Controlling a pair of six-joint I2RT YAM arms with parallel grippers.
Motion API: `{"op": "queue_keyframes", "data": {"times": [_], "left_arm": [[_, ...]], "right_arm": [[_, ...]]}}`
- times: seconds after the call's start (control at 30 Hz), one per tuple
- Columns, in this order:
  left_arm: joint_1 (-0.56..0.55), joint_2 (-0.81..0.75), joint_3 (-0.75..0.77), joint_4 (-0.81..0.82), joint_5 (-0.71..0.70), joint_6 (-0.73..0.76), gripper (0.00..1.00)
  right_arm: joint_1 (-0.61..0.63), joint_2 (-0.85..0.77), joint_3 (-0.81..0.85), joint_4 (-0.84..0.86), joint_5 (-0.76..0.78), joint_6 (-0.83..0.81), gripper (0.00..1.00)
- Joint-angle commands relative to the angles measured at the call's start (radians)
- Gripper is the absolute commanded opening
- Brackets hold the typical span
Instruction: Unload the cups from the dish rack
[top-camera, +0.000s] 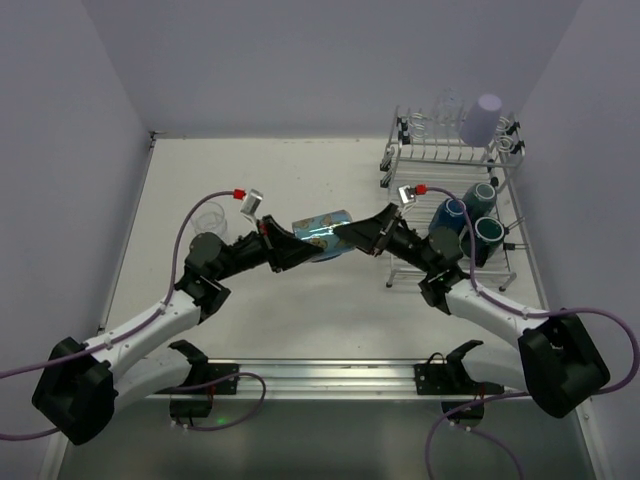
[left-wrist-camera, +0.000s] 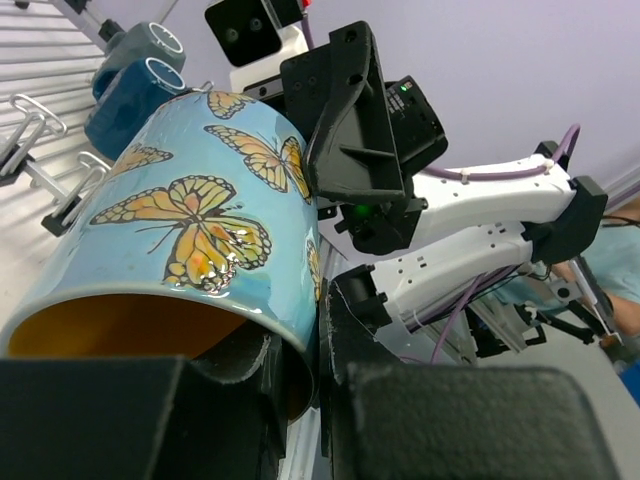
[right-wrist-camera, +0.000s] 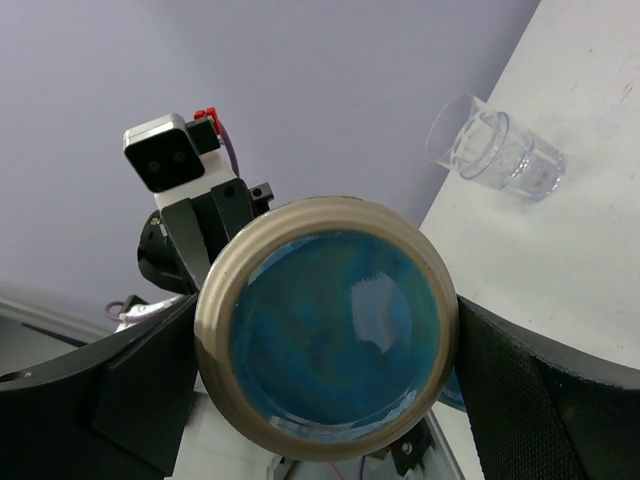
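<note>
The mug hangs sideways, so next my left gripper needs to move outward, turn fingers-down and lower the mug's base onto the tabletop (top-camera: 275, 207) beside the clear glass for release.
A light blue mug with orange butterflies (top-camera: 322, 236) hangs on its side above the table's middle, held between both grippers. My left gripper (top-camera: 292, 243) is shut on its rim, one finger inside the orange interior (left-wrist-camera: 120, 325) and one outside; the left gripper (left-wrist-camera: 322, 340) shows this in the left wrist view. My right gripper (top-camera: 352, 236) is shut on the mug's base (right-wrist-camera: 325, 335), its fingers (right-wrist-camera: 530, 385) on either side. The dish rack (top-camera: 455, 160) stands at the back right with dark teal mugs (top-camera: 470, 215), a lavender tumbler (top-camera: 481, 118) and clear glasses (top-camera: 445, 108).
A clear glass (top-camera: 210, 216) stands on the table at the left, also in the right wrist view (right-wrist-camera: 495, 150). Binder clips (left-wrist-camera: 45, 160) are fastened to the rack's edge. White walls close the table at back and sides.
</note>
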Motion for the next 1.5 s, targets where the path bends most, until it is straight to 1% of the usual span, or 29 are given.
{"op": "queue_keyframes", "data": {"times": [0.0,0.13,0.17,0.23,0.27,0.33,0.37,0.4,0.43,0.47,0.5,0.53,0.57,0.6,0.63,0.67,0.7,0.73,0.8,0.83,0.9,0.93,1.0,1.03,1.13,1.2,1.23,1.33,1.47], "left_arm": [[-0.012,-0.118,0.006,0.058,-0.019,0.082,0.0],[-0.011,-0.244,0.012,-0.137,-0.063,0.176,0.0],[-0.012,-0.288,0.016,-0.229,-0.08,0.217,0.0],[-0.012,-0.327,0.029,-0.312,-0.129,0.262,0.0],[-0.011,-0.356,0.036,-0.385,-0.147,0.291,0.0],[-0.011,-0.366,0.088,-0.481,-0.212,0.328,0.0],[-0.011,-0.366,0.11,-0.56,-0.23,0.372,0.0],[-0.012,-0.363,0.125,-0.582,-0.258,0.386,0.0],[-0.012,-0.344,0.172,-0.614,-0.284,0.4,0.0],[-0.012,-0.317,0.22,-0.741,-0.325,0.449,0.0],[-0.012,-0.283,0.27,-0.832,-0.405,0.481,0.0],[-0.012,-0.195,0.383,-0.899,-0.446,0.509,0.0],[-0.012,-0.144,0.441,-1.019,-0.489,0.558,0.0],[-0.012,-0.098,0.493,-1.074,-0.55,0.579,0.0],[-0.012,0.014,0.609,-1.128,-0.581,0.625,0.0],[-0.012,0.071,0.666,-1.227,-0.611,0.644,0.0],[-0.012,0.116,0.755,-1.265,-0.672,0.659,0.0],[-0.011,0.203,0.794,-1.318,-0.724,0.688,0.0],[-0.012,0.288,0.866,-1.371,-0.782,0.708,0.0],[-0.012,0.371,0.933,-1.397,-0.807,0.73,0.0],[-0.011,0.447,1.01,-1.452,-0.856,0.747,0.0],[-0.009,0.519,1.033,-1.486,-0.864,0.76,0.0],[-0.003,0.584,1.076,-1.51,-0.867,0.774,0.0],[0.002,0.642,1.114,-1.521,-0.862,0.782,0.0],[0.02,0.729,1.17,-1.552,-0.835,0.791,0.0],[0.04,0.768,1.208,-1.572,-0.801,0.796,0.0],[0.046,0.803,1.216,-1.577,-0.793,0.803,0.0],[0.081,0.869,1.245,-1.6,-0.758,0.822,0.0],[0.129,0.917,1.26,-1.624,-0.761,0.826,0.0]], "right_arm": [[0.009,0.015,0.018,0.122,-0.024,0.004,0.99],[-0.008,0.009,0.025,0.138,-0.016,0.031,0.99],[-0.018,0.007,0.025,0.145,-0.016,0.039,0.99],[-0.029,0.007,0.025,0.157,-0.024,0.054,0.99],[-0.037,0.007,0.025,0.157,-0.024,0.056,0.99],[-0.042,0.007,0.018,0.154,-0.015,0.057,0.99],[-0.043,0.007,0.015,0.152,-0.01,0.057,0.99],[-0.043,0.012,0.007,0.151,-0.01,0.057,0.99],[-0.043,0.015,0.004,0.149,-0.01,0.057,0.99],[-0.043,0.016,0.001,0.142,-0.013,0.054,0.99],[-0.043,0.015,-0.001,0.125,-0.01,0.035,0.99],[-0.043,0.0,0.002,0.049,-0.007,0.013,0.99],[-0.04,-0.013,0.011,-0.008,0.014,-0.022,0.99],[-0.037,-0.029,0.033,-0.082,0.03,-0.1,0.99],[-0.028,-0.071,0.045,-0.231,0.051,-0.14,0.99],[-0.023,-0.095,0.054,-0.298,0.08,-0.183,0.99],[-0.019,-0.12,0.071,-0.362,0.138,-0.252,0.99],[-0.014,-0.164,0.081,-0.463,0.163,-0.281,0.99],[-0.012,-0.209,0.087,-0.542,0.215,-0.353,0.99],[-0.012,-0.23,0.091,-0.619,0.229,-0.373,0.99],[-0.014,-0.287,0.099,-0.686,0.268,-0.422,0.99],[-0.012,-0.306,0.101,-0.741,0.278,-0.435,0.99],[-0.012,-0.362,0.097,-0.791,0.304,-0.462,0.99],[-0.012,-0.382,0.097,-0.838,0.337,-0.469,0.99],[-0.012,-0.453,0.087,-0.903,0.367,-0.496,0.99],[-0.012,-0.491,0.081,-0.917,0.381,-0.51,0.99],[-0.012,-0.504,0.081,-0.958,0.386,-0.516,0.99],[-0.012,-0.533,0.074,-1.0,0.41,-0.53,0.99],[-0.012,-0.554,0.058,-1.023,0.443,-0.539,0.99]]}}
